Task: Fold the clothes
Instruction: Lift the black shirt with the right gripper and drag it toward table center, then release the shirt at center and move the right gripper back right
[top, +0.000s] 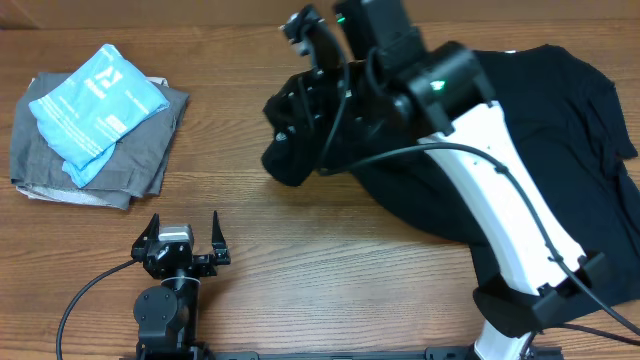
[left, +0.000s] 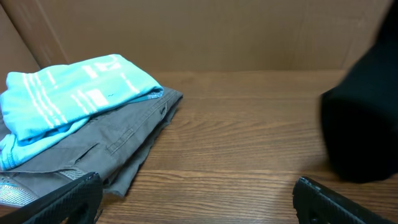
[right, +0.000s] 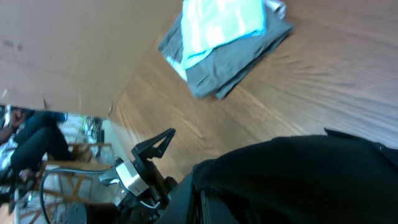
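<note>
The bare wood beside the grey garment, to the left in the overhead view, is open, so my right gripper should lower toward it next and release the bunched fabric.
The black clothes (top: 540, 130) lie spread over the right half of the table. My right gripper (top: 300, 125) is shut on a bunched part of the black fabric and holds it out to the left of the rest. In the right wrist view the black fabric (right: 298, 180) fills the jaws (right: 202, 205). My left gripper (top: 185, 238) is open and empty near the front edge at the left, apart from the clothes. In the left wrist view its fingers (left: 199, 205) frame bare wood, with the black fabric (left: 360, 124) at the right.
A grey folded garment (top: 120, 160) lies at the far left with a light blue folded cloth (top: 95, 110) on top. Both also show in the left wrist view, garment (left: 124, 134) and cloth (left: 68, 93), and in the right wrist view (right: 239, 65).
</note>
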